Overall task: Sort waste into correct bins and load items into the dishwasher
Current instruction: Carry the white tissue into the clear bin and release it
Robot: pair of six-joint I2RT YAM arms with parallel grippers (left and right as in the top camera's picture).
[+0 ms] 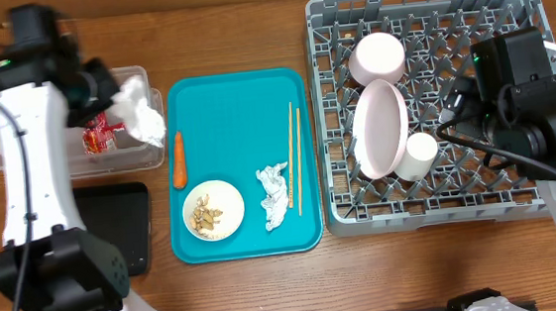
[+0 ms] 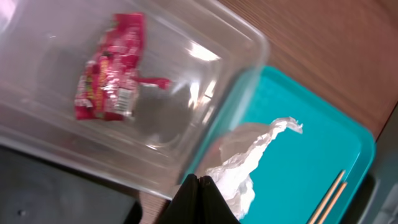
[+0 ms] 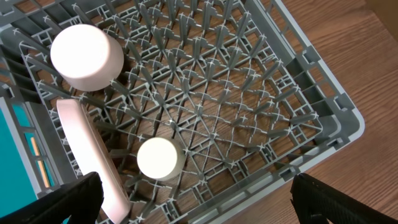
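The robot will next move its left gripper across to the left in the overhead view, past the wrapper, and then lower it to let go of the tissue on the bare bottom of the tub.
My left gripper (image 1: 117, 97) is shut on a crumpled white tissue (image 1: 141, 113) that hangs over the right rim of the clear tub (image 1: 30, 165). In the left wrist view the closed fingertips (image 2: 200, 193) pinch that tissue (image 2: 242, 165) above the tub's edge. A red snack wrapper (image 2: 109, 68) lies inside the tub. On the teal tray (image 1: 234, 104) lie a carrot (image 1: 178, 158), a bowl of nut scraps (image 1: 213, 210), another tissue (image 1: 275, 190) and chopsticks (image 1: 296, 159). The grey dish rack (image 1: 521, 17) holds an upturned bowl (image 3: 86, 56), a plate (image 3: 93, 155) on edge and a cup (image 3: 160, 158). My right gripper (image 3: 199, 202) hovers open above the rack, holding nothing.
A black tray (image 1: 114, 223) lies in front of the clear tub, partly under my left arm. Bare wooden table (image 1: 238, 29) shows behind the teal tray and along the front edge. The rack's right half (image 3: 249, 112) holds only upright pegs.
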